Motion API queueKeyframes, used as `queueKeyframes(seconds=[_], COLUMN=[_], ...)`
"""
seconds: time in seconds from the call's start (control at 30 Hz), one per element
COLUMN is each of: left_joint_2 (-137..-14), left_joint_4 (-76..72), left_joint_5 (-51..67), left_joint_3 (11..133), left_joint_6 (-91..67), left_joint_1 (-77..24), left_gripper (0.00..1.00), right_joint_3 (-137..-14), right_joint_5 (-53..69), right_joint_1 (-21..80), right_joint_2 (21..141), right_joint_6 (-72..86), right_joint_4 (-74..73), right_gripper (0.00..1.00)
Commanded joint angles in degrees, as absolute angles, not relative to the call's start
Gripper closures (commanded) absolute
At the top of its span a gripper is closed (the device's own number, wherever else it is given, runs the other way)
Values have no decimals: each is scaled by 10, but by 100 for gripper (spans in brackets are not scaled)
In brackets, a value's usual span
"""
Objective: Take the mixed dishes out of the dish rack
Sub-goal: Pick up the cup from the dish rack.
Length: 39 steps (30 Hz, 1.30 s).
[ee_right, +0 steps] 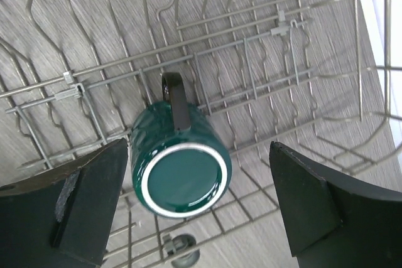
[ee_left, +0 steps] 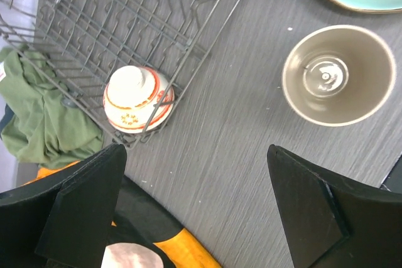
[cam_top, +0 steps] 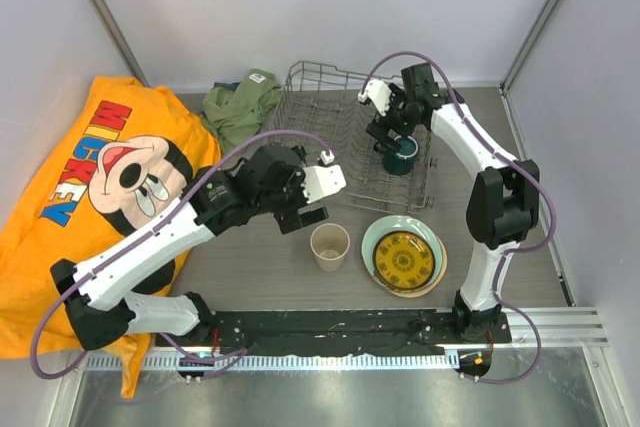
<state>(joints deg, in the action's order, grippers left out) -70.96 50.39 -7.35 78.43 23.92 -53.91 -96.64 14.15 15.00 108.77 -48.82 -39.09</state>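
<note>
My right gripper comes down into the rack and onto the teal mug's dark handle next, since this narrow part sticks out from the wide round body.
The grey wire dish rack stands at the back centre. A dark teal mug lies bottom-up inside it. My right gripper is open with its fingers on either side of the mug, not closed on it. A small red-orange banded bowl sits upside down in a rack corner. The beige cup stands upright on the table, just right of my open, empty left gripper. The small yellow patterned plate lies on the pale green plate in front of the rack.
A large orange printed shirt covers the left of the table. A crumpled green cloth lies beside the rack's left end. White walls close the table at the back and sides. The arm bases stand along the near edge.
</note>
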Motion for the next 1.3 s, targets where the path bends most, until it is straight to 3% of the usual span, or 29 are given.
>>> queueKeyframes(seconds=[0.0, 0.3, 0.57, 0.7, 1.27], left_joint_2=[-697, -712, -718, -719, -710], left_joint_4=[468, 464, 479, 483, 468], left_joint_5=[-47, -4, -4, 12, 32], left_joint_3=[784, 798, 805, 806, 774], left_joint_6=[253, 265, 262, 263, 264], left_joint_1=[-504, -411, -373, -366, -347], left_gripper=[0, 0, 0, 0, 0], right_joint_3=[-1007, -1092, -1181, -1189, -1195], right_joint_5=[162, 159, 126, 108, 94], right_joint_1=[156, 160, 168, 171, 179], right_joint_2=[1121, 1208, 1290, 1300, 1332], right_joint_6=[-519, -557, -601, -611, -604], right_joint_4=[-407, -450, -523, -532, -534], right_gripper=[2, 6, 19, 27, 45])
